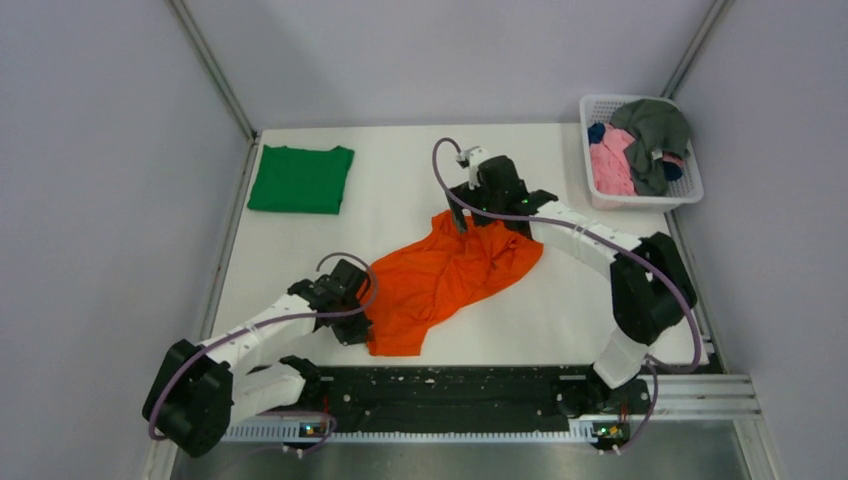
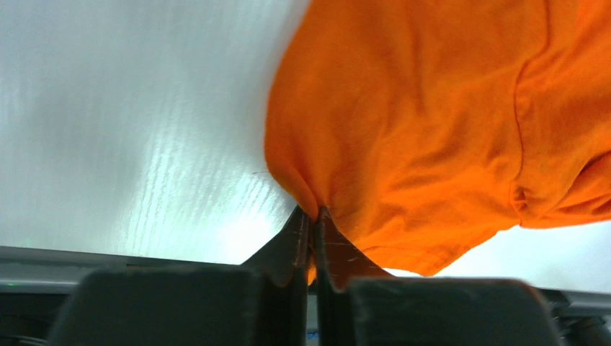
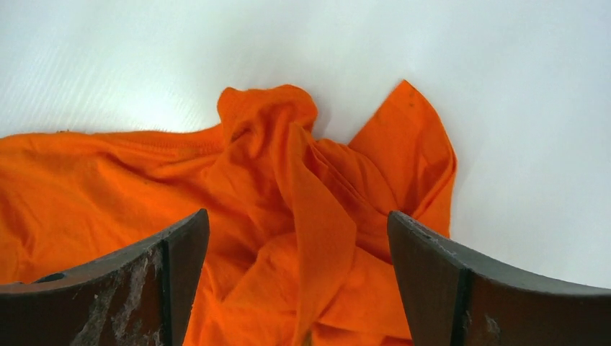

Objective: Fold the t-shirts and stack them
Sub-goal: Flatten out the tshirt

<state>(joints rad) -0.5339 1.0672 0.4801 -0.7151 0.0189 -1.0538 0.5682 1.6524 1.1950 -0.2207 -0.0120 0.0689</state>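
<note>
My right gripper needs to lower next and close across the raised fold of the orange t-shirt, which stands below it, between its spread fingers.
A bright orange t-shirt (image 1: 450,275) lies crumpled across the middle of the white table. My left gripper (image 1: 357,318) is shut on the shirt's near left edge; in the left wrist view the cloth (image 2: 418,122) is pinched between the closed fingers (image 2: 314,220). My right gripper (image 1: 468,218) is open over the shirt's far end, its two fingers spread either side of bunched folds (image 3: 302,216). A green t-shirt (image 1: 300,179) lies folded flat at the far left. Pink, grey and dark blue shirts fill a basket (image 1: 640,150) at the far right.
The white basket's rim (image 1: 600,103) sits by the right wall. Grey walls close in the table on the left, back and right. A black rail (image 1: 450,395) holding the arm bases runs along the near edge.
</note>
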